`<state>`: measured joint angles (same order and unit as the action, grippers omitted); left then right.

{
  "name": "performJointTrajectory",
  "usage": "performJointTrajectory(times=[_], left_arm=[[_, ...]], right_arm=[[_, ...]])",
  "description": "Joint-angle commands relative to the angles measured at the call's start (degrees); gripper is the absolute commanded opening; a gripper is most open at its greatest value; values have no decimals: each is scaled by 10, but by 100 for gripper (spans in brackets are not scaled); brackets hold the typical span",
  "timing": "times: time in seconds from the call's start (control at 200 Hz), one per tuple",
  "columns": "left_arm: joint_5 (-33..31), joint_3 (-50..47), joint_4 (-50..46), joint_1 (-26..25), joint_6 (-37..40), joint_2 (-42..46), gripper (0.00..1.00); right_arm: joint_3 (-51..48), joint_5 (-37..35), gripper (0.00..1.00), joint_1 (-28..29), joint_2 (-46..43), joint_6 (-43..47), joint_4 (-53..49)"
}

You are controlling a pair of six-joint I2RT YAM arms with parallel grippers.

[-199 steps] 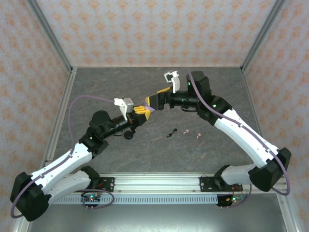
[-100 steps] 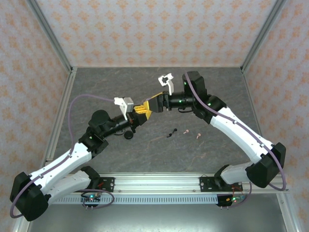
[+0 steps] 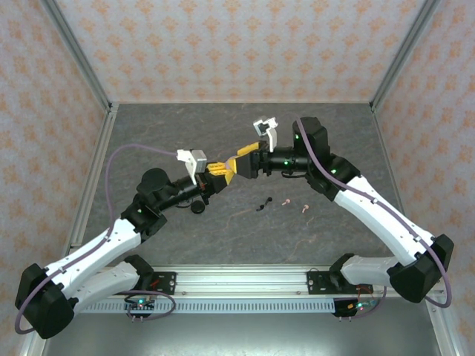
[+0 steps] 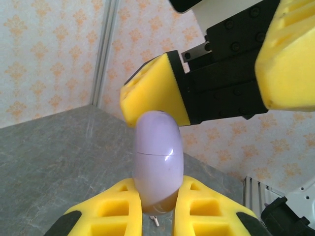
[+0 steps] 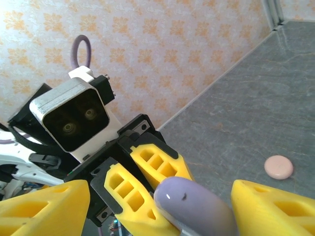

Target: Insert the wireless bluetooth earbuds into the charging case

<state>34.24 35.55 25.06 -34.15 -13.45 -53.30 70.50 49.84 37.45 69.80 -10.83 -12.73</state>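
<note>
My left gripper needs to tilt down and lower the lilac charging case (image 4: 157, 160) onto the tabletop to release it there, because my right gripper is open and only the left one holds the case now.
My left gripper (image 3: 217, 169) is shut on the lower end of a lilac egg-shaped charging case (image 4: 157, 160), held above the table with its lid closed. My right gripper (image 3: 237, 165) faces it, open. Its yellow fingers (image 4: 152, 91) straddle the case's lid end (image 5: 197, 204): one finger is by the tip and the other stands well off. On the table lie the wireless bluetooth earbuds: two black ones and two pale pink ones (image 3: 286, 202) (image 3: 305, 208), below and to the right of both grippers.
A black round puck (image 3: 197, 208) sits on the grey table beside the left arm's forearm. A pale pink puck (image 5: 278, 167) lies on the table in the right wrist view. Patterned walls enclose the back and sides.
The right gripper has shifted a little sideways at the same height, and its jaws have opened wide around the case's top. The left gripper has kept still with the case.
</note>
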Motion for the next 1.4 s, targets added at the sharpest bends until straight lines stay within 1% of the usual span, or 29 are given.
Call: performJointTrajectory(times=[0.0,0.06,0.09,0.16,0.21,0.275,0.345,0.42,0.485,0.701,0.861,0.906,0.941,1.066,1.136,1.216,1.256,1.296,1.396], left_arm=[[-33,18,-23,-1,10,-3,0],[-52,24,-48,-1,12,-8,0],[-60,29,-62,-1,14,-13,0],[-76,40,-93,-1,15,-34,0],[-87,49,-108,-1,12,-55,0],[-100,66,-126,-1,4,-89,0],[-120,91,-147,-1,-14,-139,0],[-130,126,-166,0,-39,-202,0],[-130,164,-181,1,-62,-263,0],[-95,299,-220,3,-126,-458,0],[-92,368,-219,3,-167,-555,0],[-94,384,-219,4,-168,-585,0],[-95,398,-222,4,-189,-601,0],[-111,433,-240,4,-210,-647,6],[-117,441,-244,5,-217,-661,9],[-127,448,-258,5,-216,-670,10],[-134,450,-268,5,-214,-673,13],[-136,453,-276,6,-211,-675,18],[-145,455,-295,6,-200,-675,37]], right_arm=[[14,-92,80,0,-14,37,-59],[17,-175,87,-10,-17,35,-90],[13,-204,89,-17,-17,29,-96],[-10,-287,100,-42,-45,-2,-100],[-36,-335,99,-72,-60,-36,-100],[-66,-359,99,-110,-77,-79,-100],[-103,-355,99,-144,-94,-117,-92],[-133,-351,99,-162,-108,-138,-84],[-148,-357,99,-165,-116,-139,-89],[-148,-385,99,-166,-123,-113,-136],[-149,-378,99,-167,-124,-94,-145],[-152,-378,99,-167,-123,-91,-146],[-153,-379,99,-166,-123,-90,-147],[-151,-382,99,-166,-122,-81,-156],[-149,-387,99,-167,-123,-76,-163],[-147,-389,99,-168,-123,-69,-170],[-147,-389,99,-167,-123,-67,-172],[-147,-388,99,-167,-123,-65,-173],[-146,-379,99,-167,-123,-65,-172]])
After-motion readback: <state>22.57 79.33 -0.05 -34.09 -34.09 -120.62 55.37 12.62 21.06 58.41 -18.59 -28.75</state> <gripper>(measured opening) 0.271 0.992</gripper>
